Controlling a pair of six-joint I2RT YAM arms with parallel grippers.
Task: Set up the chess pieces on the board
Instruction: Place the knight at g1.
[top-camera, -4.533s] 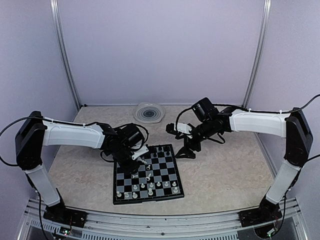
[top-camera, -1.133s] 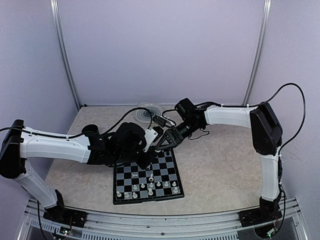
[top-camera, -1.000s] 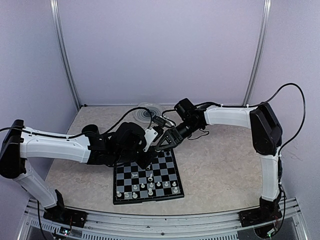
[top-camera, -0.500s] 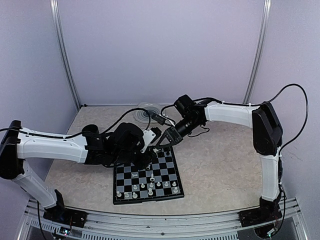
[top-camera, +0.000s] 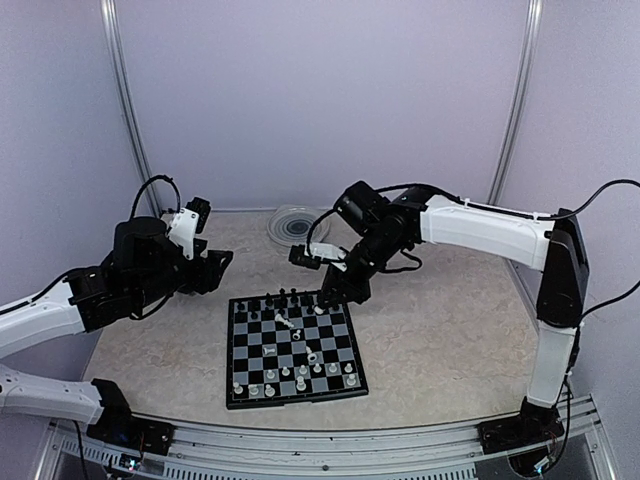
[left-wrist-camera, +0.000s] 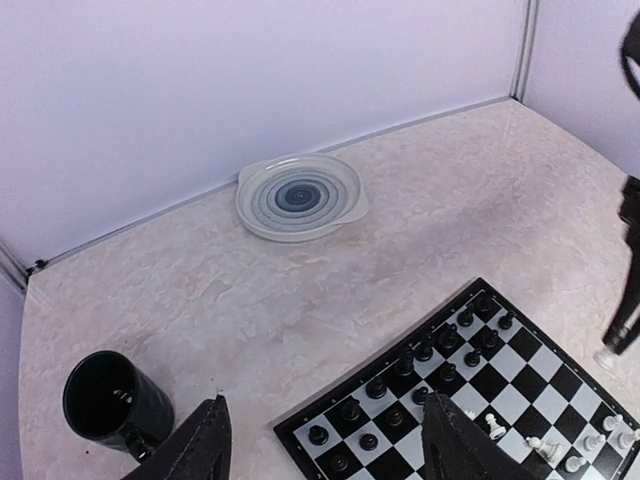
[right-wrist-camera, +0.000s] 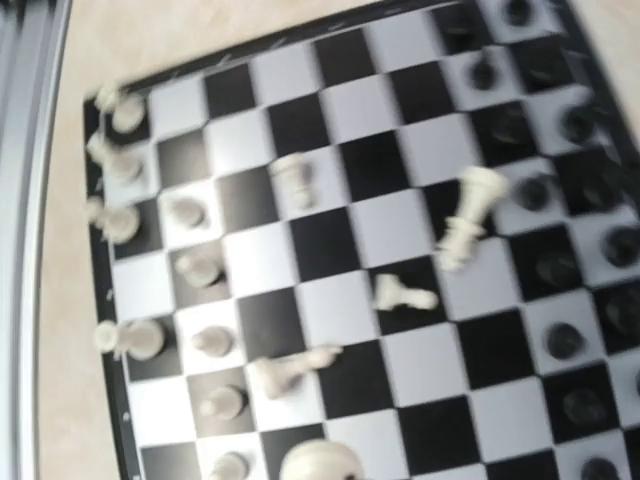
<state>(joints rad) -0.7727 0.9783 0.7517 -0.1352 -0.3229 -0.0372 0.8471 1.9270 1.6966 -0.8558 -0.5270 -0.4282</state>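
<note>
My right gripper moves back next, lowers the white piece onto an empty dark square of the near row (top-camera: 335, 386) (right-wrist-camera: 172, 464) and releases it.
The board (top-camera: 340, 352) lies at the table's middle front. Black chess pieces (top-camera: 283, 300) fill its far rows, and white pieces (top-camera: 290, 375) stand along the near rows. A few white pieces (right-wrist-camera: 405, 293) lie toppled mid-board. My right gripper (top-camera: 332, 291) hangs over the board's far right corner, shut on a white piece (right-wrist-camera: 320, 466) that looms blurred at the bottom of the right wrist view. My left gripper (top-camera: 214, 267) is off to the left of the board. Its fingers (left-wrist-camera: 205, 445) stand wide apart and open, with nothing between them.
A black cup (left-wrist-camera: 112, 402) stands left of the board, close to my left fingers. A round clear ridged plate (top-camera: 297, 225) sits at the back centre near the wall. The right arm reaches in over the table from the right.
My left arm has swung back left off the board and its jaws have opened. My right gripper has closed and stays over the board's far right corner.
</note>
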